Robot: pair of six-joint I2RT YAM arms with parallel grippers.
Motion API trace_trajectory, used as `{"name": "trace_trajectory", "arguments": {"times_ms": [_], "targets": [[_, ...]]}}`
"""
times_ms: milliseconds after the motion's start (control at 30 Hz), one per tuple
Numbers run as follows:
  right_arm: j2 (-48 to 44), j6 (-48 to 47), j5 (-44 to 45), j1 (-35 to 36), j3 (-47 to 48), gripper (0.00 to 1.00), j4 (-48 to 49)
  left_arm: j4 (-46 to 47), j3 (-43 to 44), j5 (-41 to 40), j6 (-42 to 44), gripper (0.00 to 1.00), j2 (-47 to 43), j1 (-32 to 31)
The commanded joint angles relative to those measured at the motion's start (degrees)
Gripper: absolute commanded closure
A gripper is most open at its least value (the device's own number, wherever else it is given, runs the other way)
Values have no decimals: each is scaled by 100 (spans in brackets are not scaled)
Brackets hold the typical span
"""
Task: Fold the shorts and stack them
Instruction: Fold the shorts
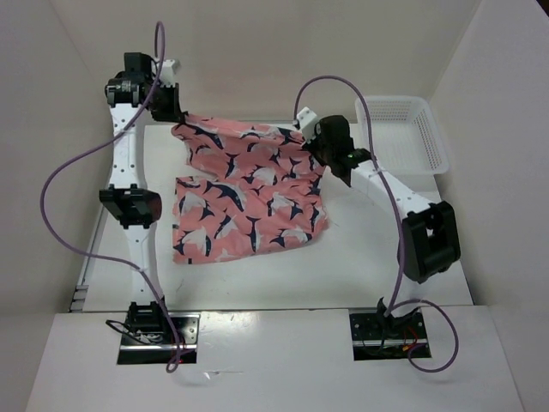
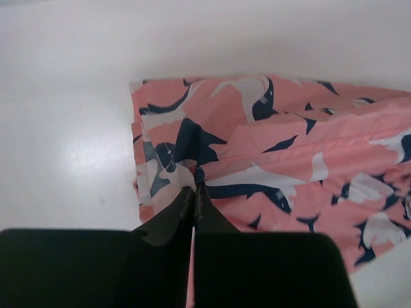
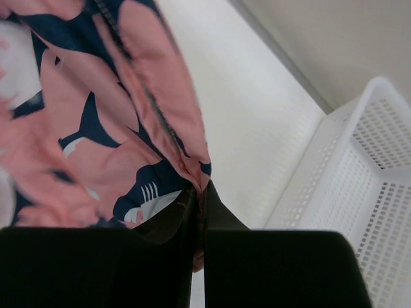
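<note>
The right gripper moves back and down onto the shorts' near corner (image 1: 316, 230) on the basket side next and releases, since the shorts' lower part rests on the tabletop.
The salmon-pink shorts (image 1: 244, 193) with navy and white fish shapes hang stretched between my two grippers, their lower part resting on the white table. My left gripper (image 1: 171, 116) is shut on the far left corner of the shorts; in the left wrist view the fingers (image 2: 194, 192) pinch the cloth (image 2: 276, 154). My right gripper (image 1: 313, 142) is shut on the far right corner; in the right wrist view the fingers (image 3: 200, 192) clamp a seamed edge of the fabric (image 3: 96, 122). Both held corners are lifted above the table.
A white plastic mesh basket (image 1: 405, 133) stands at the back right, close to my right arm, and shows in the right wrist view (image 3: 366, 186). Beige walls close in the table on the left, back and right. The table's near edge (image 1: 274, 309) runs just behind the arm bases.
</note>
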Motion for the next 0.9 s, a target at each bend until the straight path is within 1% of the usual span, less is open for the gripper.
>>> {"name": "trace_trajectory", "arguments": {"times_ms": [0, 67, 100, 133, 167, 200, 233, 333, 367, 500, 633, 667, 700, 767, 833, 867], "targets": [[-460, -588, 107, 362, -656, 100, -229, -141, -1164, 111, 34, 100, -1068, 97], [-724, -588, 56, 423, -885, 100, -229, 7, -2217, 59, 34, 100, -1866, -130], [-794, -519, -15, 424, -947, 100, -290, 687, -3850, 58, 34, 100, -2731, -131], [-943, -518, -15, 424, -1008, 100, -291, 1121, -4763, -46, 34, 100, -3253, -227], [-1023, -518, -15, 424, -1183, 100, -343, 1508, -5572, -334, 34, 100, -3737, -419], [-1076, -588, -15, 476, -1263, 100, -344, 2016, -6216, -503, 34, 100, -4481, -534], [-1224, -588, -15, 477, -1334, 100, -344, 2108, -7005, -600, 34, 100, -4732, -631], [-1392, -799, -120, 590, -1589, 100, -396, 2109, -7565, -523, 34, 100, -5208, -685], [-1506, -851, -121, 643, -1711, 100, -396, 2109, -8002, -591, 34, 100, -5479, -633], [-1901, -1211, -182, 855, -2054, 100, -335, 2390, -8874, -916, 34, 100, -6174, -466], [-2481, -1695, -392, 855, -2651, 100, -335, 2391, -9403, -1084, 34, 100, -6659, -246], [-2770, -1774, -524, 855, -2757, 100, -335, 2312, -9508, -1137, 34, 100, -6799, -184], [-2903, -1853, -629, 855, -2932, 100, -509, 2311, -9614, -1137, 34, 100, -6861, -184], [-3254, -2091, -962, 855, -3065, 100, -720, 2171, -10096, -1190, 34, 100, -7055, -132], [-3396, -2231, -1113, 855, -3189, 100, -1011, 2057, -10465, -1190, 34, 100, -7186, -131], [-3483, -2284, -1210, 855, -3258, 100, -1116, 1935, -10807, -1190, 34, 100, -7291, -131]]}}
